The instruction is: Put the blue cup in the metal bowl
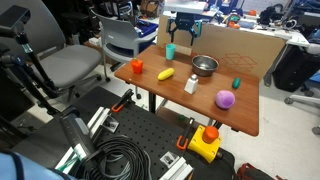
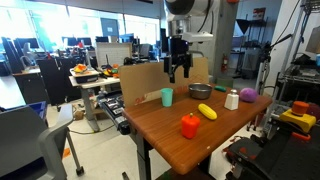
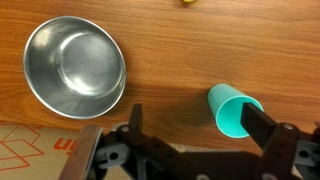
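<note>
My gripper shifts to the right in the wrist view next and descends astride the blue cup's rim [image 3: 233, 115], which is below my gripper, under one finger.
The blue cup [image 3: 232, 106] is a small teal plastic cup standing upright on the wooden table; it shows in both exterior views [image 1: 170, 50] [image 2: 166, 97]. The metal bowl [image 3: 75, 66] is shiny, round and empty, and sits a short way beside the cup [image 1: 204, 65] [image 2: 200, 91]. My gripper [image 3: 200, 128] [image 2: 180, 68] [image 1: 185, 30] is open and empty. It hangs above the table between cup and bowl. In the wrist view one finger overlaps the cup's rim; the other is well clear of the bowl.
On the table [image 1: 200, 105] lie an orange object [image 1: 137, 66], a yellow object [image 1: 166, 73], a white bottle [image 1: 191, 84], a purple ball [image 1: 225, 98] and a small green block [image 1: 237, 83]. A cardboard panel [image 1: 225, 45] stands along the far edge. Chairs stand nearby.
</note>
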Available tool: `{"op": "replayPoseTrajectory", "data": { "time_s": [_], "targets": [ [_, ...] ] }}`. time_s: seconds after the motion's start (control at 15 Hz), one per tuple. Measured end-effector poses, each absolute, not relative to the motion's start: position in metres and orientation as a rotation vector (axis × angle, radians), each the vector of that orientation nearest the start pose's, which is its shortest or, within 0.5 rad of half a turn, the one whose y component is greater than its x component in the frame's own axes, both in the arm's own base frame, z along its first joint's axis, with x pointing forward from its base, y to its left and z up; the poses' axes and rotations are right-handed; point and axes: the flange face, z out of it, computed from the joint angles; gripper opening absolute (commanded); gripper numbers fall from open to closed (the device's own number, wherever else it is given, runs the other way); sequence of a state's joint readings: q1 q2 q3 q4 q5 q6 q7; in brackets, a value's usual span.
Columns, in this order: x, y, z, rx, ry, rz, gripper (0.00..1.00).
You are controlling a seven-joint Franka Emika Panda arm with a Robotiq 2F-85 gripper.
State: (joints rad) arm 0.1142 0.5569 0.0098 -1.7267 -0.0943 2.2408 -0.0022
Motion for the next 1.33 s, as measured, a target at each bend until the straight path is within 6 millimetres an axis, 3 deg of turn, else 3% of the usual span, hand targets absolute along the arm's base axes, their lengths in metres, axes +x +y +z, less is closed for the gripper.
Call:
{"op": "replayPoseTrajectory", "data": {
  "time_s": [0.4,0.47,0.6,1.13,1.33],
  "targets": [
    [0.674,0.089,0.232,-3.199,-0.295,0.086,1.0],
    [0.676,0.09,0.229,-3.199,-0.296,0.09,0.75],
    [0.678,0.093,0.222,-3.199,-0.297,0.107,0.67],
    [0.68,0.101,0.206,-3.202,-0.295,0.178,0.05],
    [0.679,0.109,0.208,-3.195,-0.302,0.183,0.0]
  ]
}}
